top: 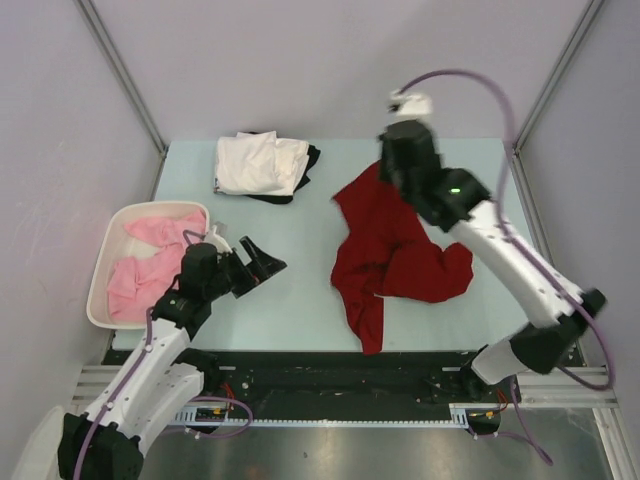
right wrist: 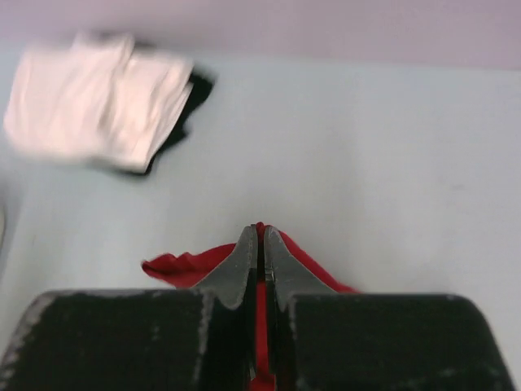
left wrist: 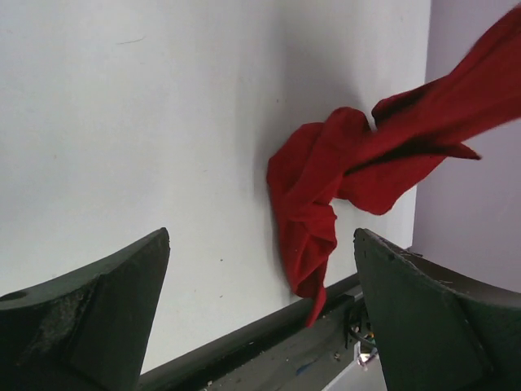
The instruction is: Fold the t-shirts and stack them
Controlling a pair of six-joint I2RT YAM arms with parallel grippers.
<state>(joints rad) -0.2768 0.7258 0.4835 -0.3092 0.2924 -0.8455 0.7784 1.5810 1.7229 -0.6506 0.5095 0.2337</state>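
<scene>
The left gripper will next reach across and down onto the dark red t-shirt's near tip, since that sticks out over the bar, below and to the gripper's right in the top view.
A dark red t-shirt lies crumpled on the table's right half, its far edge lifted. My right gripper is shut on that edge; red cloth shows between and beside the closed fingers. The shirt also shows in the left wrist view, trailing to the table's front edge. My left gripper is open and empty, left of the shirt, above the table. A folded white t-shirt lies on a black one at the far left. Pink t-shirts lie in the basket.
A white plastic basket stands at the table's left edge. The black front rail runs along the near edge. Grey walls and metal posts enclose the table on three sides.
</scene>
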